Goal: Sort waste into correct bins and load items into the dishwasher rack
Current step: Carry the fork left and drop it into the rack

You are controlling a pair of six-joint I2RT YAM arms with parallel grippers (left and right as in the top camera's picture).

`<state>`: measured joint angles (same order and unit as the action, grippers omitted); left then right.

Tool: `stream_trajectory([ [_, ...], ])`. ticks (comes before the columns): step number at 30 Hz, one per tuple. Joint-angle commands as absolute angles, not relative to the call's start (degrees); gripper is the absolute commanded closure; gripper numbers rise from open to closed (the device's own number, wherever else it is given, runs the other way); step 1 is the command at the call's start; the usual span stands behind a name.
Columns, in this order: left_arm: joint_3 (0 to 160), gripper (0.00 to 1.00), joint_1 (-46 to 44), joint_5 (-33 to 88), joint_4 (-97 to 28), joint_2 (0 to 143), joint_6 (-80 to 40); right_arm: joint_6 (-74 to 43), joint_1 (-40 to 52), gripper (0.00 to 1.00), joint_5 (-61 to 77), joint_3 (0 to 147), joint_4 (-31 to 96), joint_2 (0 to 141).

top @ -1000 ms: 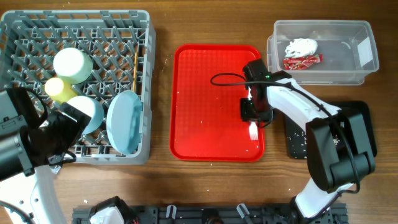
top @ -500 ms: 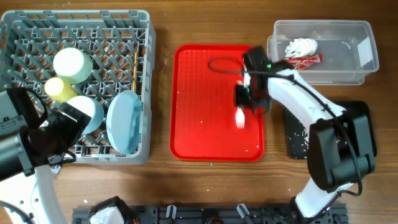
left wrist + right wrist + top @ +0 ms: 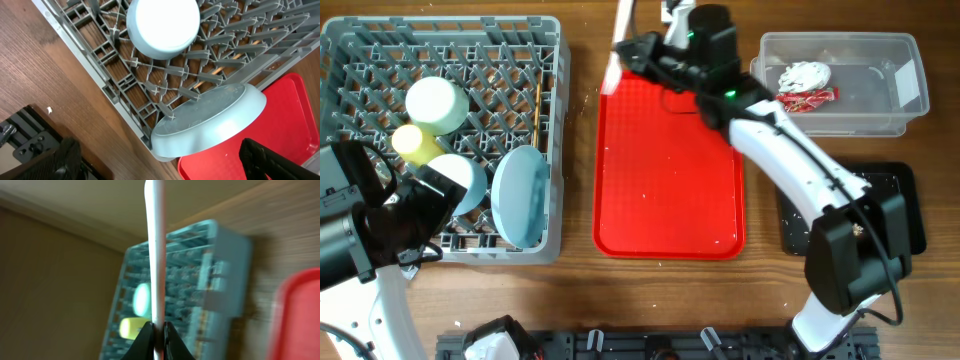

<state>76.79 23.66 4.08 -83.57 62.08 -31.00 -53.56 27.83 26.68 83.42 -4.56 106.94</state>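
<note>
The robot has to swing its right gripper to the free part of the rack by the chopsticks, below and to the gripper's left in the overhead view, then lower it and let go of the fork (image 3: pixel 617 42).
My right gripper (image 3: pixel 638 47) is shut on the white plastic fork (image 3: pixel 617 42) and holds it in the air over the back left corner of the red tray; in the right wrist view the fork (image 3: pixel 155 255) stands up from the closed jaws (image 3: pixel 157 330). The grey dishwasher rack (image 3: pixel 360 50) at the left holds the light green bowl (image 3: pixel 437 105), yellow cup (image 3: pixel 415 143), pale blue bowl (image 3: pixel 460 180), pale blue plate (image 3: pixel 520 195) and chopsticks (image 3: pixel 537 105). My left gripper (image 3: pixel 165 172) is open and empty over the rack's front left corner, to the left of the plate (image 3: pixel 215 120).
The red serving tray (image 3: pixel 668 165) lies in the middle. The clear tub (image 3: pixel 880 80) at the back right holds the white napkin (image 3: pixel 803 74) and red wrapper (image 3: pixel 807 99). The black tray (image 3: pixel 900 215) lies at the right, partly under my right arm.
My right gripper has lifted the fork off the red tray and swung it back and left, to the tray's far left corner near the rack. The left arm has not moved.
</note>
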Motion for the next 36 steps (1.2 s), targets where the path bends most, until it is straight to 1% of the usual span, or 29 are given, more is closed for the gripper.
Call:
stream_trajectory([
  [1, 76.73, 0.00, 23.90, 2.94, -83.42, 62.26, -31.83, -60.90, 32.73, 0.96, 20.18, 84.05, -9.98, 110.45],
  [6, 76.73, 0.00, 23.90, 2.94, -83.44, 62.26, -31.83, -67.81, 37.08, 0.96, 17.61, 84.12, -22.15, 117.43],
  [9, 76.73, 0.00, 23.90, 2.94, -83.42, 62.26, -31.83, -70.94, 38.46, 0.96, 16.93, 84.18, -25.67, 121.89],
  [13, 76.71, 0.00, 23.90, 2.94, -83.40, 62.26, -31.86, -72.60, 39.62, 0.95, 16.75, 84.55, -27.49, 126.41],
  [17, 76.71, 0.00, 23.90, 2.94, -83.40, 62.26, -31.86, -71.96, 41.04, 0.91, 16.97, 85.30, -27.22, 128.07],
  [21, 76.73, 0.00, 23.90, 2.94, -83.40, 62.26, -31.86, -67.29, 42.09, 0.90, 17.23, 86.17, -24.93, 128.07],
  [23, 76.73, 0.00, 23.90, 2.94, -83.40, 62.26, -31.86, -63.79, 42.37, 0.89, 17.63, 87.44, -21.19, 128.07],
  [24, 76.73, 0.00, 23.90, 2.94, -83.40, 62.26, -31.86, -62.37, 42.37, 0.87, 17.63, 87.92, -19.57, 128.07],
  [26, 76.71, 0.00, 23.90, 2.94, -83.42, 62.26, -31.86, -59.48, 42.30, 0.70, 17.65, 89.08, -16.51, 128.07],
  [27, 76.73, 0.00, 23.90, 2.94, -83.42, 62.26, -31.86, -58.15, 42.24, 0.66, 17.69, 89.65, -15.25, 128.07],
  [31, 76.71, 0.00, 23.90, 2.94, -83.40, 62.26, -31.86, -53.30, 42.02, 0.64, 20.16, 94.30, -8.38, 128.03],
  [33, 76.73, 0.00, 23.90, 2.94, -83.42, 62.26, -31.83, -52.53, 41.54, 0.62, 21.12, 97.86, -3.20, 127.42],
  [35, 76.73, 0.00, 23.90, 2.92, -83.42, 62.26, -31.83, -52.31, 40.25, 0.59, 21.63, 100.12, 1.69, 125.21],
  [36, 76.73, 0.00, 23.90, 2.92, -83.42, 62.26, -31.83, -52.01, 39.27, 0.55, 22.09, 100.73, 3.79, 123.68],
])
